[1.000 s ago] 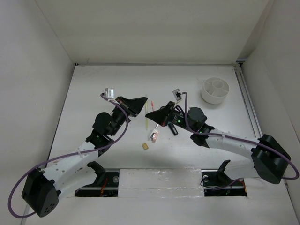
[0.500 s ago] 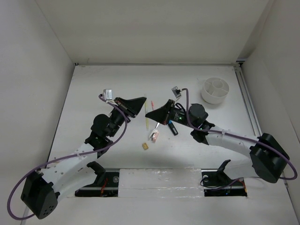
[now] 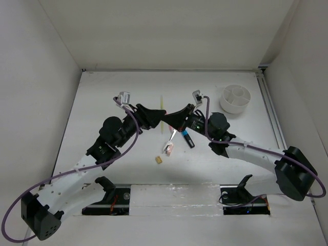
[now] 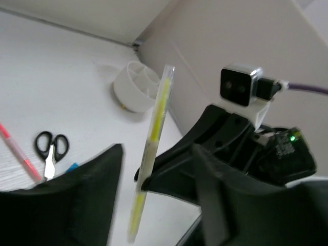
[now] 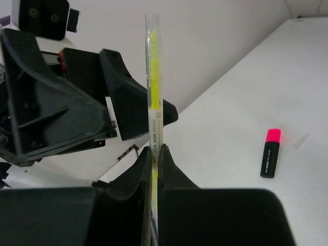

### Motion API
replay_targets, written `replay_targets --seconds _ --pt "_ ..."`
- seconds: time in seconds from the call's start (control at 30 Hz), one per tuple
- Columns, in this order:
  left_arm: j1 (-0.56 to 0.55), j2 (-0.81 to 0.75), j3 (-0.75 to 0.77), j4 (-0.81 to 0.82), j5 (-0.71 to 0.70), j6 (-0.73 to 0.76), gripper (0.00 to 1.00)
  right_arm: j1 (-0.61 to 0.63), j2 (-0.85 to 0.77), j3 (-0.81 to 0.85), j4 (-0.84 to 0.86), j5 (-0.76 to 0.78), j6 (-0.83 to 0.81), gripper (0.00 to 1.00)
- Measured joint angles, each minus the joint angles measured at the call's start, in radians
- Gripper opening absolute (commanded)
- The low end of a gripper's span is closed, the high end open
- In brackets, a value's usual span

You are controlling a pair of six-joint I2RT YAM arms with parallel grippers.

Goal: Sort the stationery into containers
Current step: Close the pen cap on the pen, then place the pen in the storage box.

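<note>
My right gripper should move outward next, to its right in the top view, over the tub's empty scissors-side section (image 3: 227, 96). Then it should go down and let go of the stick.
My right gripper (image 5: 155, 148) is shut on the pale yellow stick (image 5: 153, 77), which stands upright above the table's middle (image 3: 163, 105). My left gripper (image 3: 155, 117) faces it with its jaws open, one on each side of the stick (image 4: 154, 133), not touching it. On the table below lie the black-handled scissors (image 4: 50, 148), a thin red pen (image 4: 18, 151), a blue-capped marker (image 3: 187, 138), a pink-capped marker (image 5: 270, 154) and two small erasers (image 3: 168, 148) (image 3: 159, 160). The round white tub (image 3: 236, 98) stands at the far right.
White walls close in the table on the left, far and right sides. A metal rail (image 3: 271, 115) runs along the right edge beside the tub. The two arms' bases (image 3: 169, 197) sit at the near edge.
My left gripper has gone from shut to open. Both grippers have moved up slightly, and the yellow stick has gone with the right gripper.
</note>
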Motion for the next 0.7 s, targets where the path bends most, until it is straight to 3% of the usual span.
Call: replay_targets --seconds 0.1,0.17,0.37,0.7 --pt "-0.004 -0.012 0.022 -0.061 0.002 0.007 0.87 0.0 -0.002 0.0 0.004 0.027 -0.018 0.0" --pt "-0.004 -0.017 0.045 -0.091 -0.001 0.012 0.98 -0.001 0.0 0.0 0.003 0.037 -0.028 0.0" --pt "-0.004 -0.039 0.151 -0.191 -0.073 0.017 1.0 -0.07 0.015 0.005 -0.005 0.058 -0.082 0.0" --pt "-0.004 -0.075 0.227 -0.555 -0.249 0.011 1.0 -0.505 0.014 0.053 -0.05 -0.007 -0.383 0.0"
